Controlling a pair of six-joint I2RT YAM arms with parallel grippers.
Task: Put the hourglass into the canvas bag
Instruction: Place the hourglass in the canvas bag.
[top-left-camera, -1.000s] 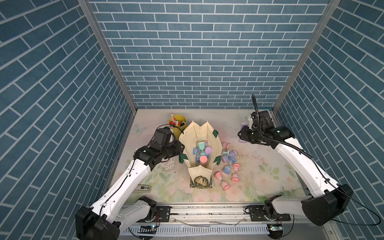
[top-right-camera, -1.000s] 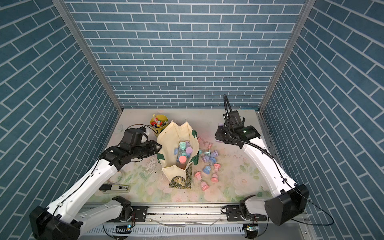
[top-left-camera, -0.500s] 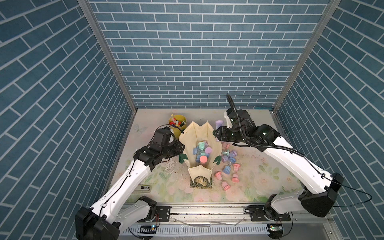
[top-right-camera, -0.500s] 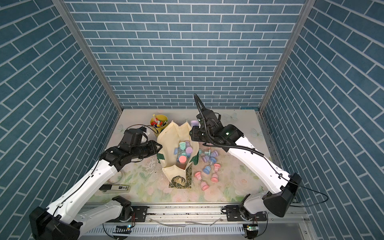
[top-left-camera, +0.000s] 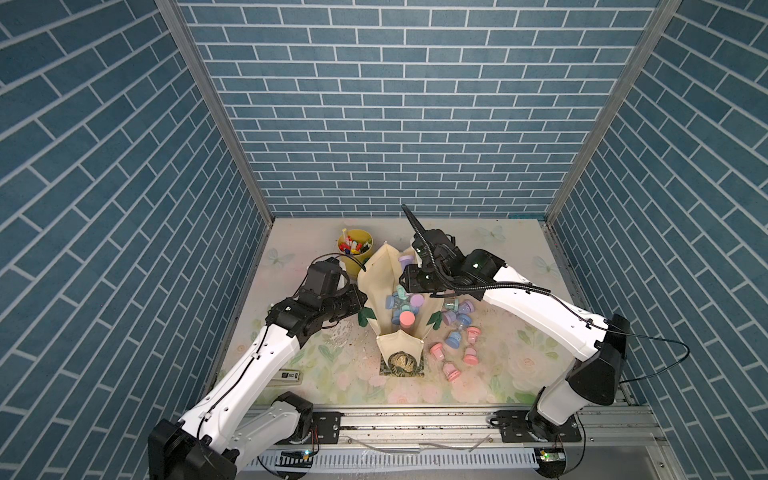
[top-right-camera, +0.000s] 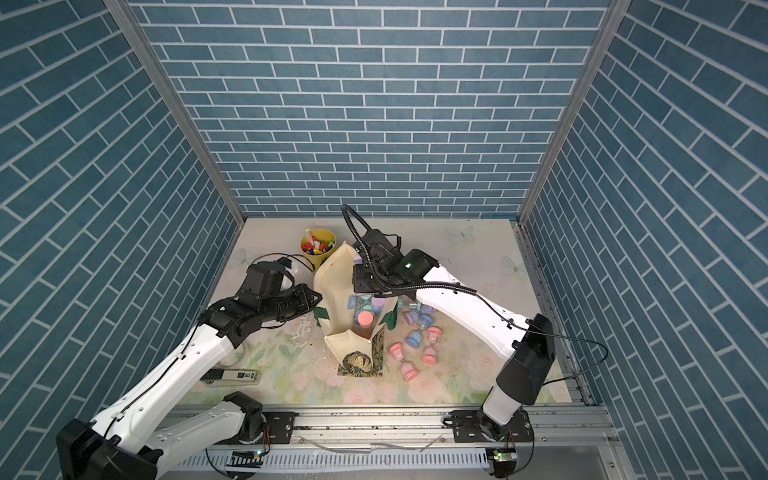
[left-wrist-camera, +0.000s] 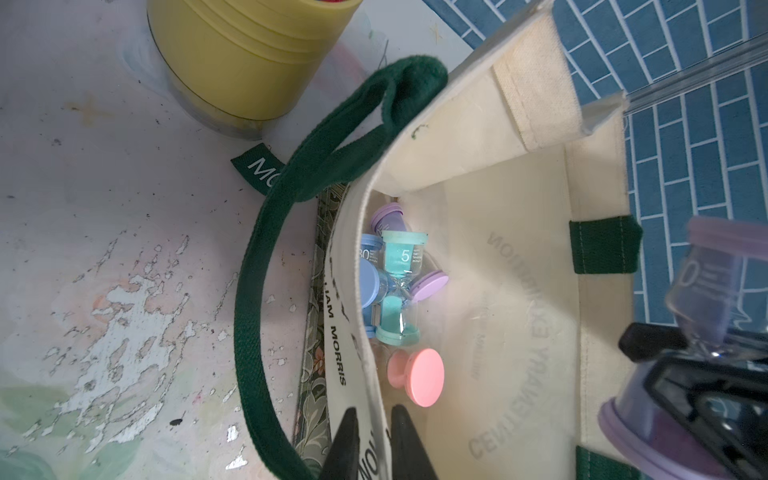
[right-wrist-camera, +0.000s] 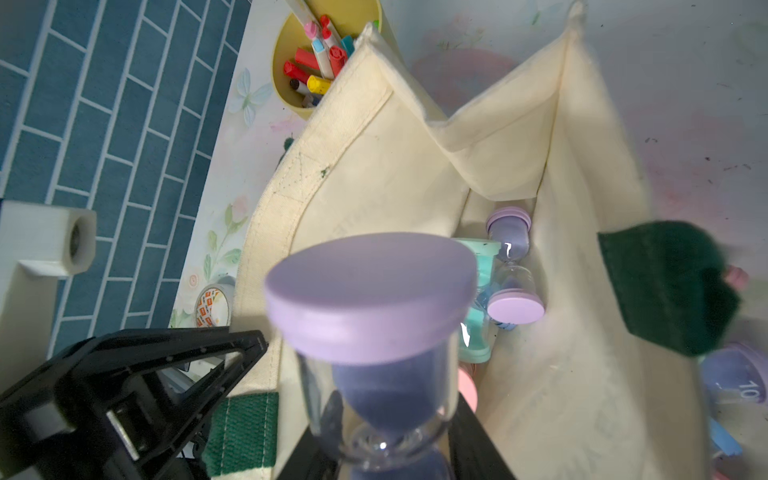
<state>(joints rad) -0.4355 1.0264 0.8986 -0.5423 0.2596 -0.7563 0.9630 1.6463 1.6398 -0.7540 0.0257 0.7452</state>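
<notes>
The place (top-left-camera: 393, 324) beside the pink hourglass is below my right gripper and nearer my base, so I will next move my right gripper down and back through the bag's opening to release.
The cream canvas bag (top-left-camera: 374, 286) (top-right-camera: 332, 291) stands open at the table's middle, with several hourglasses lying inside, among them a teal one (left-wrist-camera: 399, 286) and a pink one (left-wrist-camera: 419, 376). My right gripper (right-wrist-camera: 380, 444) (top-left-camera: 411, 275) is shut on the glass waist of a purple hourglass (right-wrist-camera: 374, 299) (top-left-camera: 406, 261) (top-right-camera: 356, 260). It holds the hourglass just above the back of the bag's mouth. My left gripper (left-wrist-camera: 374, 415) (top-left-camera: 360, 305) pinches the bag's left wall at the rim, one finger inside and one outside. A dark green strap (left-wrist-camera: 266, 266) loops beside it.
A yellow cup of markers (top-left-camera: 354, 249) (right-wrist-camera: 316, 62) stands close behind the bag's left corner. Several loose pink, blue and purple hourglasses (top-left-camera: 457, 328) lie on the mat right of the bag. A tape roll (right-wrist-camera: 212, 305) and a flat white device (top-left-camera: 286, 376) lie left of it.
The right arm has swung left from the back right, carrying the purple hourglass to above the bag's mouth. The left gripper's jaws have closed onto the bag's rim.
</notes>
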